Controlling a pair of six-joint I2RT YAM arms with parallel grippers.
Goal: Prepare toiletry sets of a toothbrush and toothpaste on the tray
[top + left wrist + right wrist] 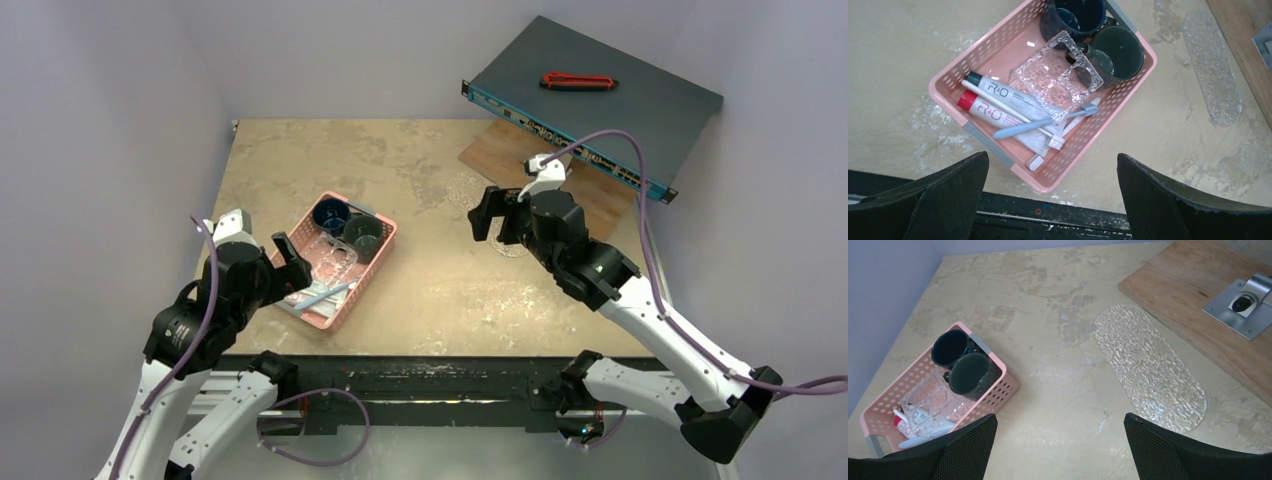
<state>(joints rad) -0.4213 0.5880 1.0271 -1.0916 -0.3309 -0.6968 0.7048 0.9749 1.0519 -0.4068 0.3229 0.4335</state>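
Observation:
I next need to lower and turn my left gripper to straddle the gray grip on the basket's near rim (pixel 290 308) (pixel 998 153), since that rim runs at an angle to my open fingers.
The pink basket (pixel 983 50) holds a light blue toothbrush (pixel 1033 126), two white toothbrushes (pixel 1003 107) and two white toothpaste tubes, one red-capped (pixel 993 114), one dark-capped (pixel 1008 92). A clear oval textured tray (pixel 1148 370) lies flat and empty on the table right of the basket; it also shows in the left wrist view (pixel 1213 75). My left gripper (pixel 292 262) (pixel 1053 200) is open and empty above the basket's near corner. My right gripper (pixel 490 215) (pixel 1060 440) is open and empty, raised over the table beside the tray.
In the basket (pixel 370 270) a dark blue mug (pixel 1078 15) and a dark green mug (pixel 1115 50) stand at the far end. A clear rectangular textured piece (pixel 1058 75) lies over the tubes. A wooden board (pixel 500 150) and a dark network switch (pixel 600 100) sit at the back right.

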